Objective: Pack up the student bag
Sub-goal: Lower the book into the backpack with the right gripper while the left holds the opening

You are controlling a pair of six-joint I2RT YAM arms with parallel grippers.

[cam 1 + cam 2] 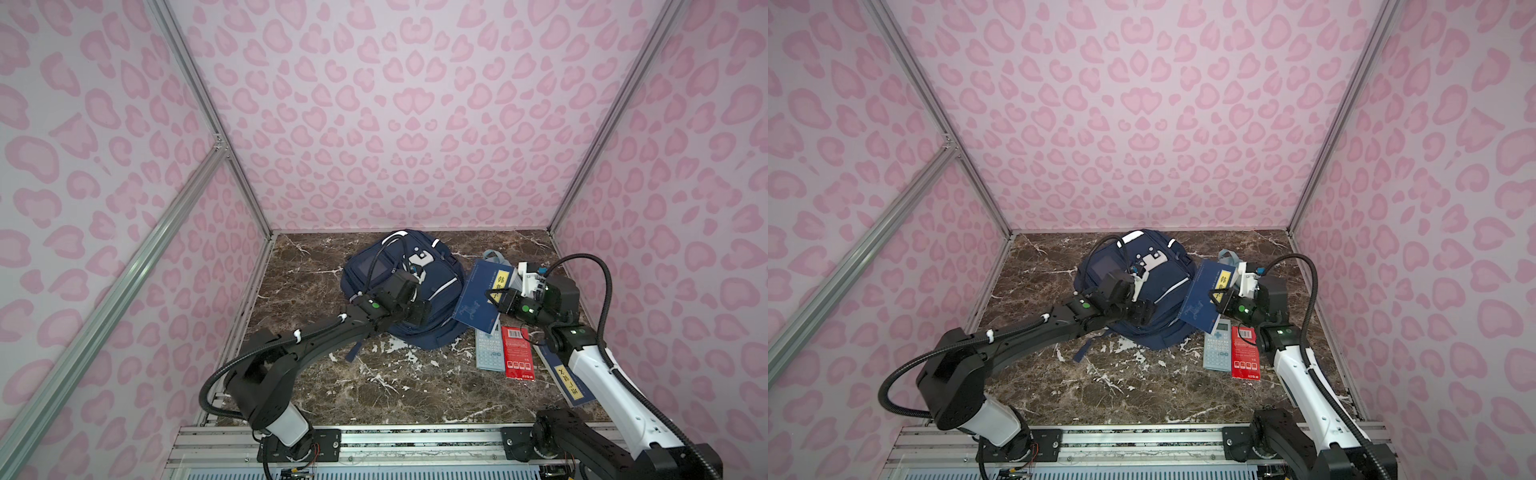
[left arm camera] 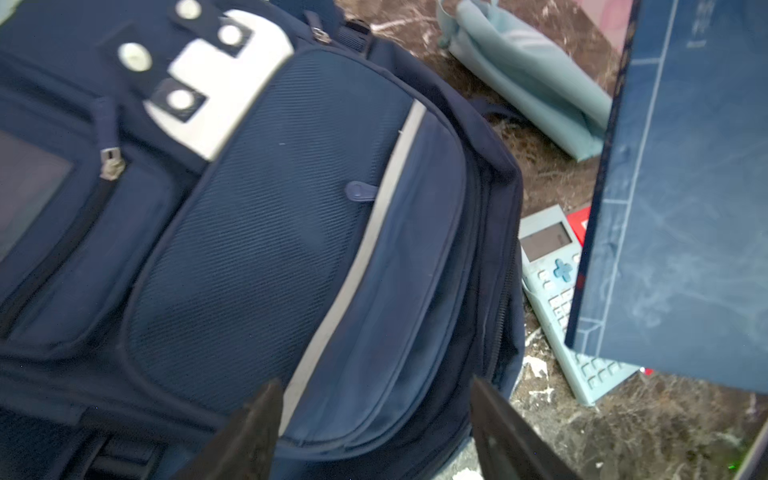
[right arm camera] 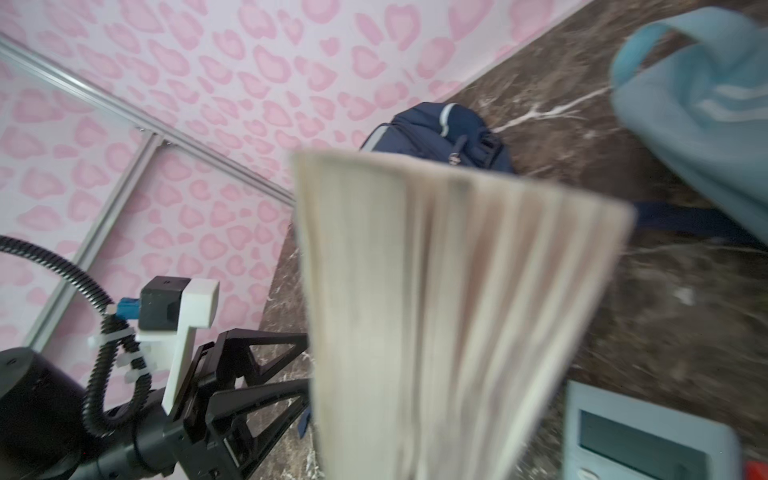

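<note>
My right gripper is about to carry the blue book to the zippered side of the student bag (image 1: 436, 266), since that faces it, slide it in along there and release it.
The student bag (image 1: 436, 266) (image 1: 1175, 266), a navy backpack with white stripes and a white dotted patch, lies at the back middle of the marble table. In the left wrist view the student bag (image 2: 266, 232) fills most of the frame. My left gripper (image 1: 419, 313) (image 2: 374, 419) hangs open just above the bag's near edge, with nothing between its fingers (image 2: 257, 424). My right gripper (image 1: 496, 297) (image 1: 1219, 301) is shut on a blue book (image 1: 478, 299) (image 2: 673, 208), held tilted off the table beside the bag's right side. The book's page edge (image 3: 449, 311) hides the right gripper's own jaws.
A pale blue calculator (image 1: 488, 351) (image 2: 552, 266) and a red booklet (image 1: 517, 353) lie right of the bag. A light blue pouch (image 1: 496, 255) (image 3: 698, 108) lies behind the held book. Another blue book (image 1: 565, 382) lies under the right arm. Pink walls enclose three sides.
</note>
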